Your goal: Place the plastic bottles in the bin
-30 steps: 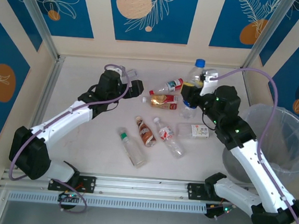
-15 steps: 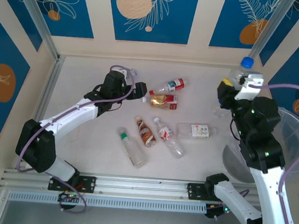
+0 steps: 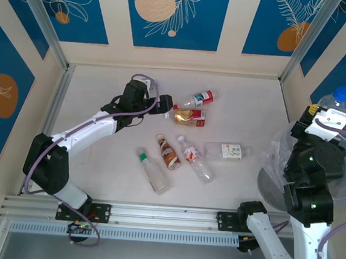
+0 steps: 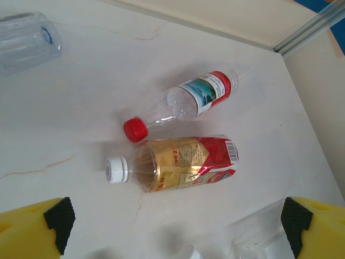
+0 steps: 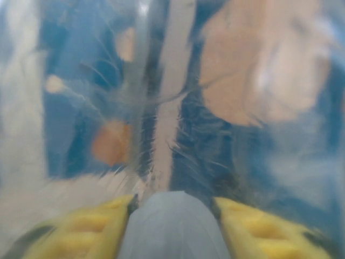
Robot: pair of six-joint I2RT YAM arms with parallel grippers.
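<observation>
The clear plastic bottle is high above the bin's rim, so the right gripper should next lower it toward the bin's opening below and release it there.
My right gripper (image 3: 321, 113) is shut on a clear plastic bottle with a blue cap (image 3: 339, 95) and holds it upright over the bin (image 3: 273, 174) at the right edge. In the blurred right wrist view the bottle (image 5: 168, 237) sits between my yellow fingers (image 5: 97, 226). My left gripper (image 3: 163, 102) stands open just left of a gold-and-red bottle (image 3: 190, 116) and a red-capped bottle (image 3: 200, 98). Seen from the left wrist, the gold bottle (image 4: 183, 163) lies ahead of the open gripper (image 4: 177, 221), with the red-capped bottle (image 4: 188, 102) beyond it.
Several more bottles lie mid-table: a brown one (image 3: 168, 151), a crumpled clear one (image 3: 196, 159), a clear one with a white label (image 3: 225, 151) and a green-capped one (image 3: 152, 171). The back wall and metal frame posts close in the table.
My right arm has swung from the back of the table to over the bin, carrying the blue-capped bottle. My left gripper has edged right towards the gold bottle.
</observation>
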